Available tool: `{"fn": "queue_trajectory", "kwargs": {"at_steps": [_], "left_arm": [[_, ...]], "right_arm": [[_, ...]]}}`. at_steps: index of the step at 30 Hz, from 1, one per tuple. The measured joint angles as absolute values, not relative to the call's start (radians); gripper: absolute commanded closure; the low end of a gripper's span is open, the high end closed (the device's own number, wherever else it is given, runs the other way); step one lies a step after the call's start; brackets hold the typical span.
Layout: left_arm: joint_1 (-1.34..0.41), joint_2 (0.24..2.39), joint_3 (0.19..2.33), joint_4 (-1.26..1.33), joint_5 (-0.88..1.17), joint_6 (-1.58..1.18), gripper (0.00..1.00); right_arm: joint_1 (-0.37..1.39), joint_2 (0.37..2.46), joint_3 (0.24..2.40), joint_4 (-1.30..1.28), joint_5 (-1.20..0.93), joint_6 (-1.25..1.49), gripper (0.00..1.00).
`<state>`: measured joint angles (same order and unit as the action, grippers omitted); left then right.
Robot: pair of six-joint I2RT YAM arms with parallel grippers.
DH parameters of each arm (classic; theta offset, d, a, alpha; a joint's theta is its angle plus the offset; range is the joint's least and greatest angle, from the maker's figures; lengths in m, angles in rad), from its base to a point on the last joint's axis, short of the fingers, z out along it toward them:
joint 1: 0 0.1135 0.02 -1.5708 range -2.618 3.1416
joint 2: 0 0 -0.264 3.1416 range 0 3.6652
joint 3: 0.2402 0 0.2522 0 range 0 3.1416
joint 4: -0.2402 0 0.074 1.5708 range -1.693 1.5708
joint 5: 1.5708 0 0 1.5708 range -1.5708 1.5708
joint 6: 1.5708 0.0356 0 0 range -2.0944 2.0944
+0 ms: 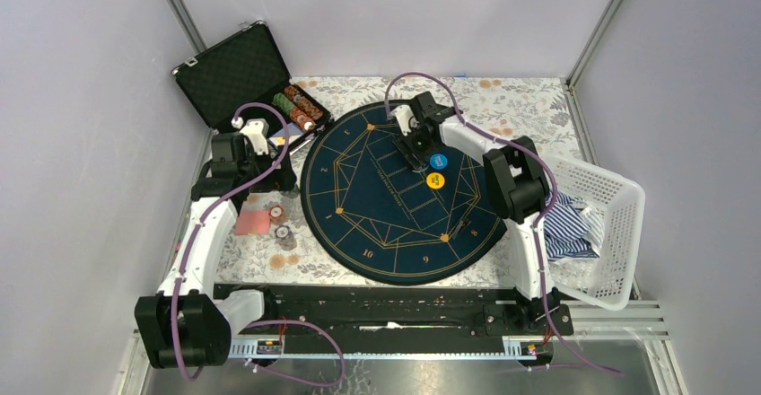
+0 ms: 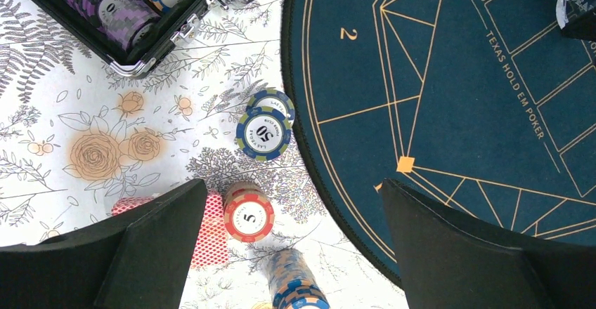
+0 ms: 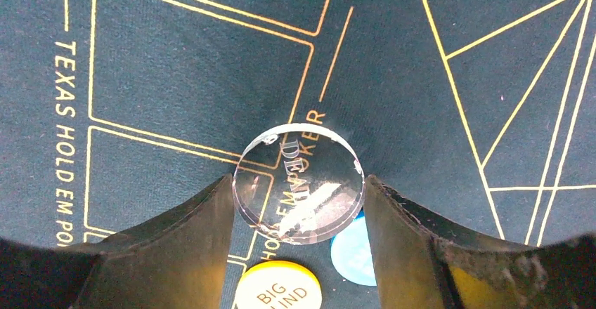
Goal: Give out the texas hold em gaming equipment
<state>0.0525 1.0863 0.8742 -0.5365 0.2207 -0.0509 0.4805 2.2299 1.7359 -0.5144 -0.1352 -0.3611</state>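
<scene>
The dealer button goes back across the mat with my right gripper next for release at the gold lines' near corner (image 1: 385,240). That corner lies back from the gripper.
My right gripper (image 1: 417,160) (image 3: 299,204) is shut on a clear round dealer button (image 3: 299,182), held just above the dark blue poker mat (image 1: 395,224). A yellow "big blind" disc (image 3: 277,289) (image 1: 436,180) and a blue disc (image 3: 353,253) (image 1: 438,162) lie on the mat under it. My left gripper (image 1: 280,178) (image 2: 294,189) is open and empty above the floral cloth left of the mat. Below it are a red "5" chip stack (image 2: 248,214), a blue-green "50" chip stack (image 2: 263,133), a blue-orange stack (image 2: 299,284) and red-backed cards (image 2: 207,235) (image 1: 253,223).
An open black case (image 1: 235,70) with rows of chips (image 2: 105,3) stands at the back left. A white basket (image 1: 603,233) holding a blue-white striped cloth (image 1: 565,224) sits at the right edge of the table. The mat's rim (image 2: 302,147) runs close to the chip stacks.
</scene>
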Motion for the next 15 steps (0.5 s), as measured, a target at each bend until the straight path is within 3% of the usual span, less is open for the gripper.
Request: {"fn": "queue_trajectory", "kwargs": {"at_steps": [7, 15], "left_arm": [[0.063, 1.086, 0.873, -0.535, 0.201, -0.066, 0.01], [0.094, 1.096, 0.873, -0.528, 0.175, -0.126, 0.01]], "right_arm": [[0.522, 2.19, 1.728, -0.558, -0.124, -0.376, 0.46], [0.664, 1.96, 1.648, -0.593, -0.193, -0.39, 0.46]]}}
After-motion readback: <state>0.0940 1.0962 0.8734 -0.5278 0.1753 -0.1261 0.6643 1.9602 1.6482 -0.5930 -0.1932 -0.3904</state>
